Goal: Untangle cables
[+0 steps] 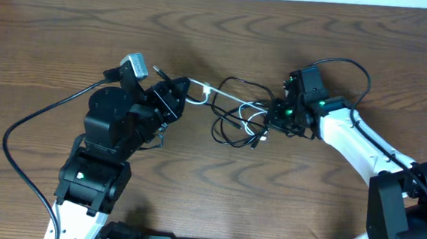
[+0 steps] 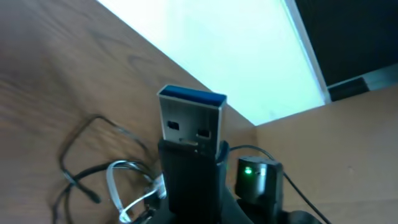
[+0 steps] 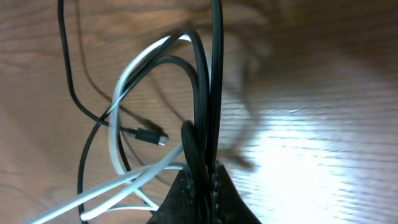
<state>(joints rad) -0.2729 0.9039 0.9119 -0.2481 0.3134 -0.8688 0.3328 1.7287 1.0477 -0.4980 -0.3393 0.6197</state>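
My left gripper moves up by about 10 cm next, beside the tangle, then opens above the table's wood, since the USB plug stands clear of the parts of the cables.
The black cable and the white cable lie tangled on the table between my two grippers. My left gripper is shut on a black-bodied USB plug that sticks out past its jaws. A white loop lies just beside those jaws. My right gripper is shut on several strands of the black cable, which rise from its jaws. The white cable loops past them. A small black plug lies loose on the wood.
The wooden table spreads around the tangle. Thick black robot wires run from the left arm and over the right arm. The right arm's white link stretches to the lower right.
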